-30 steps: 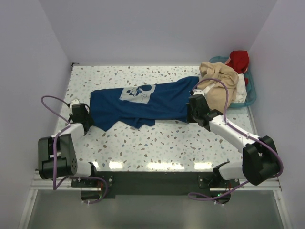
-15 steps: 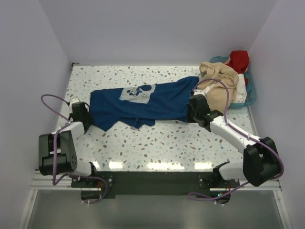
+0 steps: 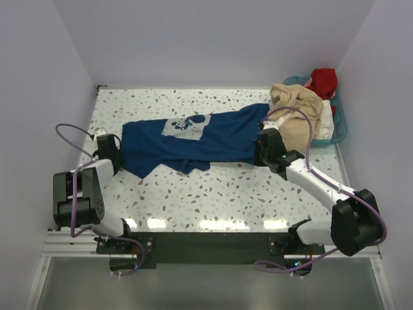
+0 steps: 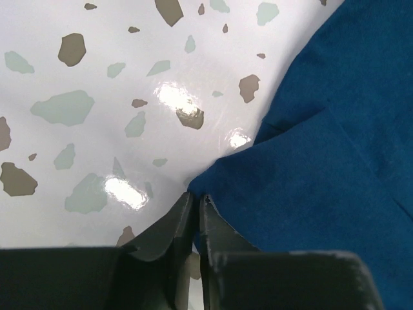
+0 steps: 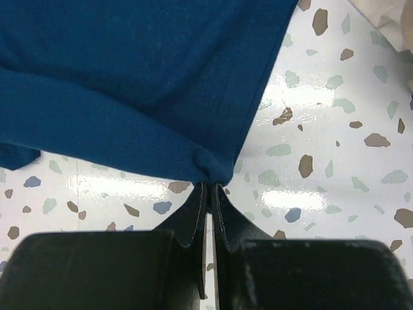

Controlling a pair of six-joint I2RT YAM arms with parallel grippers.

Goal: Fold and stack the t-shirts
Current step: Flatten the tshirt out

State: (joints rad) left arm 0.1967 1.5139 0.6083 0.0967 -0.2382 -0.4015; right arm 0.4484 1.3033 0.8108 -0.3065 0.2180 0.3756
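Note:
The navy shirt lies folded over itself. So my right gripper lifts its corner high next, swings outward, and lowers to let go beside the beige shirt.
A dark navy t-shirt (image 3: 193,139) with a white print lies spread sideways across the speckled table. My left gripper (image 3: 118,155) is at its left end. In the left wrist view the left gripper (image 4: 197,197) has its jaws pinched on a corner of the navy cloth (image 4: 322,161). My right gripper (image 3: 260,150) sits at the shirt's right end. The right wrist view shows the right gripper (image 5: 211,186) shut on a bunched corner of the navy shirt (image 5: 129,77). More t-shirts are heaped at the back right: beige (image 3: 298,113), red (image 3: 322,81) and white (image 3: 326,123).
A teal basket (image 3: 341,126) in the back right corner holds the heap, and the beige shirt spills over its rim toward the right gripper. White walls close in the table at the left, back and right.
The left gripper's jaws have closed onto the navy shirt's left corner, and the left arm has drawn in a little. The right gripper has kept its hold and barely moved.

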